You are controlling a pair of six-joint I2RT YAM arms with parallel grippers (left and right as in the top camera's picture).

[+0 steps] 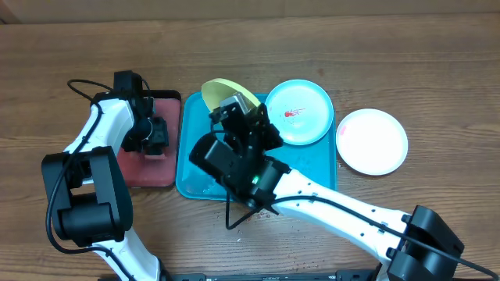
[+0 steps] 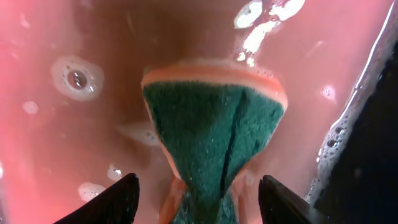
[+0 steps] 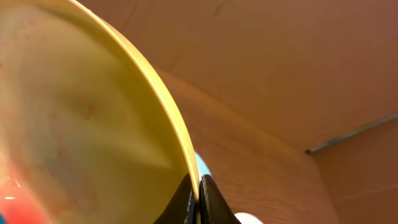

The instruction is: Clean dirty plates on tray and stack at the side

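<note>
Next, my right gripper moves to the right in the overhead view, then down over the white plate (image 1: 372, 140) (image 3: 249, 218). It lets go there, as that plate already lies off the tray.
My right gripper (image 1: 244, 117) is shut on the rim of the lime-green plate (image 1: 221, 91) and holds it tilted up on edge over the back of the turquoise tray (image 1: 190, 173). In the right wrist view the jaws (image 3: 198, 186) pinch the plate's rim (image 3: 93, 118), and faint red smears show on its pale face. The cyan plate (image 1: 299, 112), with a red sauce smear, lies flat on the tray's right end. The white plate (image 1: 372, 140) lies on the table to the right of the tray. My left gripper (image 1: 152, 134) is open, its fingers (image 2: 196, 190) either side of a green-and-orange sponge (image 2: 214, 134) without touching it.
The sponge lies in a small reddish tray (image 1: 156, 173) with a black rim, holding soapy water (image 2: 74, 78), just left of the turquoise tray. The right arm (image 1: 328, 203) stretches across the table's front right. Bare wooden table lies at the back and far right.
</note>
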